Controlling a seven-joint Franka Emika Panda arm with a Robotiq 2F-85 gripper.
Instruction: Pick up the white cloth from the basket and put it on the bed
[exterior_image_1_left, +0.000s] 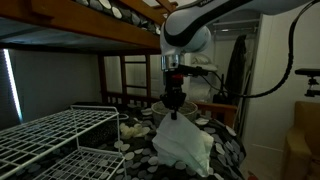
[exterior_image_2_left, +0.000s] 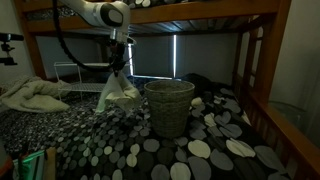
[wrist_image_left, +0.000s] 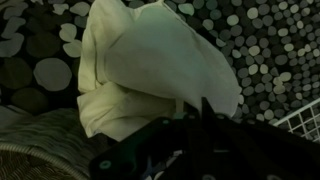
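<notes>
The white cloth is hanging over the dotted bed cover, clear of the wicker basket. My gripper should go down toward the cover (exterior_image_1_left: 181, 163) beside the basket next and open.
My gripper (exterior_image_1_left: 175, 103) is shut on the top of the white cloth (exterior_image_1_left: 184, 143), which hangs down from it over the dotted bed cover (exterior_image_1_left: 232, 152). In an exterior view the gripper (exterior_image_2_left: 117, 70) holds the cloth (exterior_image_2_left: 116, 92) in the air to the left of the wicker basket (exterior_image_2_left: 168, 106), apart from it. In the wrist view the cloth (wrist_image_left: 150, 65) fills the middle and the jaws (wrist_image_left: 190, 112) pinch its edge. The basket rim (wrist_image_left: 30, 160) shows at the lower left.
A white wire rack (exterior_image_1_left: 50, 135) (exterior_image_2_left: 72, 72) stands on the bed beside the arm; it also shows in an exterior view. A crumpled light blanket (exterior_image_2_left: 32, 97) lies on the bed. Wooden bunk beams (exterior_image_2_left: 160, 20) run overhead and a post (exterior_image_2_left: 262, 70) stands at the side.
</notes>
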